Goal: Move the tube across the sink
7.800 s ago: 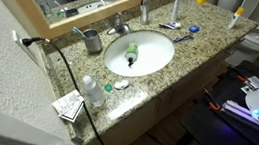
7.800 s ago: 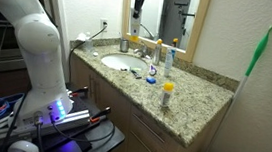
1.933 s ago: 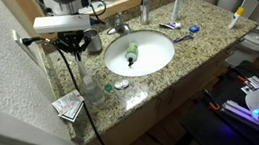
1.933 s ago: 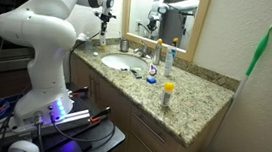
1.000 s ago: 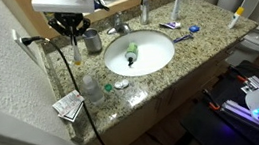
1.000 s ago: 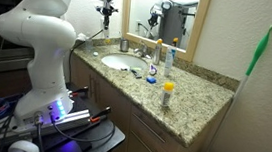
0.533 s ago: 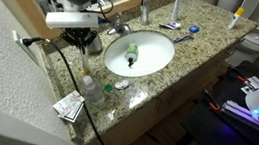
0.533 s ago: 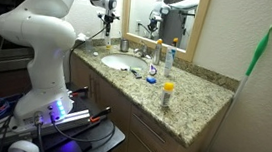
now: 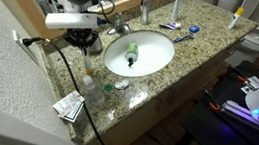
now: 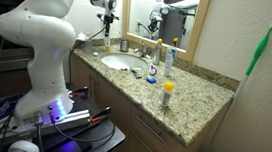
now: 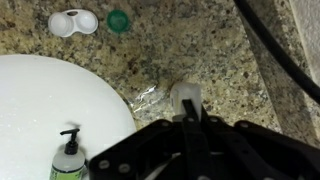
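Note:
I must lower my gripper slightly toward the granite counter, keeping the slim white tube upright, before letting go.
My gripper [image 9: 80, 41] hangs over the granite counter just left of the white sink [image 9: 157, 63], near the wall. It is shut on a slim white tube [image 11: 185, 98] that points down towards the counter; the tube's end shows between the black fingers [image 11: 186, 118] in the wrist view. In an exterior view the gripper [image 10: 108, 23] holds the tube [image 10: 107, 37] upright a little above the counter, beside the sink [image 10: 117, 61]. A green soap bottle [image 9: 132, 52] lies in the basin.
A white bottle [image 9: 91, 90], a folded card [image 9: 69, 107], a white lens case [image 11: 73, 22] and a green cap [image 11: 118, 20] are on the counter near the front edge. A black cable [image 9: 71, 85] runs down the wall side. The faucet [image 9: 120, 26] is behind the sink, with toothbrushes [image 9: 180, 37] beyond.
The arm came in over the counter holding the tube, then shifted slightly toward the faucet and lower. In the last half second nothing has moved.

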You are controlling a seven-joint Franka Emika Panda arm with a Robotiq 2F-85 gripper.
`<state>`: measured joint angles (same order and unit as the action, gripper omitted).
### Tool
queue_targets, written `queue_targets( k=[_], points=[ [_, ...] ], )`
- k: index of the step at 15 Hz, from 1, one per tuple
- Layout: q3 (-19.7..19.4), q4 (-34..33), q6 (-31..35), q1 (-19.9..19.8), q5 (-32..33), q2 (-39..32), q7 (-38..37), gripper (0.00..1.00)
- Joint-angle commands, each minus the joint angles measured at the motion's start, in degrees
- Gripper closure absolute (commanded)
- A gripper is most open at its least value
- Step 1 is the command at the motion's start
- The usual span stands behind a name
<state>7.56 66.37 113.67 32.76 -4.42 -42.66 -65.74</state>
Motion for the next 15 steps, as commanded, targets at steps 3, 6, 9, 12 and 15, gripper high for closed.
queue_targets(
  k=[3, 6, 9, 12, 15],
  points=[
    [-0.27, -0.41, -2.47, 0.22, 0.12, 0.16, -1.40, 0.99],
    [0.12, -0.49, -2.98, 0.03, -0.35, 0.00, -1.46, 0.99],
    [0.07, -0.45, -2.79, 0.09, -0.37, -0.01, -1.91, 0.99],
    [1.54, -0.29, -1.36, -0.92, -2.78, -0.27, -0.70, 0.99],
    [0.52, 0.00, -1.58, 0.01, -1.70, -0.01, -1.47, 0.96]
  ],
)
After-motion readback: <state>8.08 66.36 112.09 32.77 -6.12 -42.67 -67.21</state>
